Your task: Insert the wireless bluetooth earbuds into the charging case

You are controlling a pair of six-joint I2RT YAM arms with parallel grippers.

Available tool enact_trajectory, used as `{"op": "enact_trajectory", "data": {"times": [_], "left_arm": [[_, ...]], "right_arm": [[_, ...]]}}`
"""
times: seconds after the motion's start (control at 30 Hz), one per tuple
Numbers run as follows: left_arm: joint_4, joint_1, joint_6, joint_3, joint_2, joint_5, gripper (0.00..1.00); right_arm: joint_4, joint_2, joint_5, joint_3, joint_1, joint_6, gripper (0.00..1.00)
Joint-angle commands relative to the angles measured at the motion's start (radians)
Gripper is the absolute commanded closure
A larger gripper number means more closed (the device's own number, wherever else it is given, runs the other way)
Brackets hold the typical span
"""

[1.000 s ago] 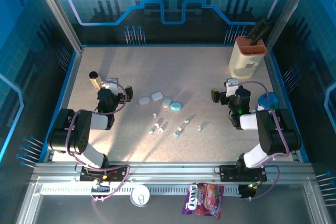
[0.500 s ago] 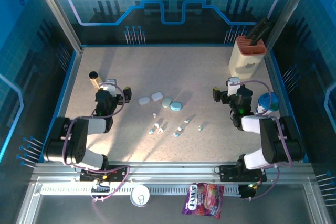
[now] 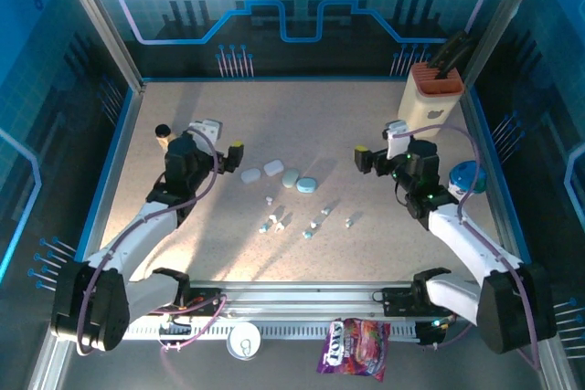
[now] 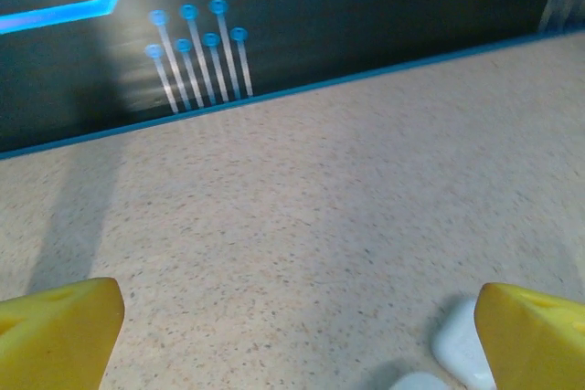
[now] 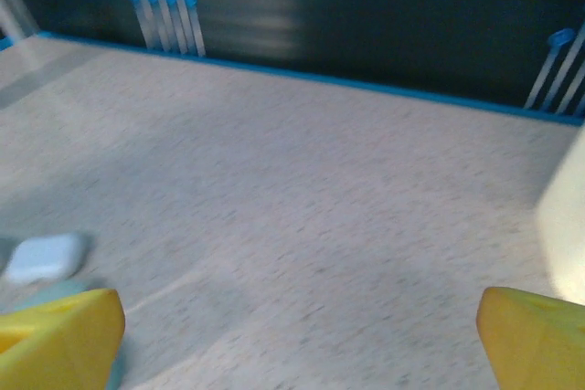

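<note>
I will tip my left gripper downward and lower its open fingers to either side of the white end case below it.
Several tiny white earbuds, some with blue parts, lie scattered on the speckled table just in front of a row of pill-shaped charging cases, white to teal, all lids shut. My left gripper hovers open just left of the cases, nothing between its fingers. In the left wrist view, a white case sits beside the right yellow fingertip. My right gripper stands open to the right of the cases, also holding nothing. The right wrist view has a pale case at the left, above its left fingertip.
A cream holder with an orange top stands at the back right. A small black-capped bottle is left of the left gripper. A blue-lidded item sits near the right arm. A candy packet lies off the table's front rail.
Both arms have stretched out from their folded poses. The left gripper moved right and away toward the cases; the right gripper moved left and away. Both stayed open.
</note>
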Motion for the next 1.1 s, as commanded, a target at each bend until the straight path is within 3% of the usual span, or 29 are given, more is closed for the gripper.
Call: {"op": "enact_trajectory", "data": {"times": [0.0,0.23,0.4,0.67,1.07], "left_arm": [[-0.18,-0.015,0.205,0.045,0.028,0.138,0.01],[-0.266,-0.023,0.435,0.1,0.133,0.266,0.01],[-0.492,-0.045,0.536,0.256,0.299,0.233,0.01],[-0.696,-0.078,0.582,0.413,0.482,0.154,0.01],[-0.74,-0.09,0.579,0.517,0.669,0.093,0.1]], "right_arm": [[-0.125,-0.055,-0.023,-0.032,0.08,0.033,0.0],[-0.131,-0.082,-0.026,-0.096,0.22,0.151,0.0],[-0.141,-0.073,0.022,-0.098,0.269,0.152,0.0],[-0.173,-0.063,0.055,-0.068,0.269,0.131,0.0],[-0.153,-0.051,0.061,-0.082,0.269,0.175,0.0]]}}
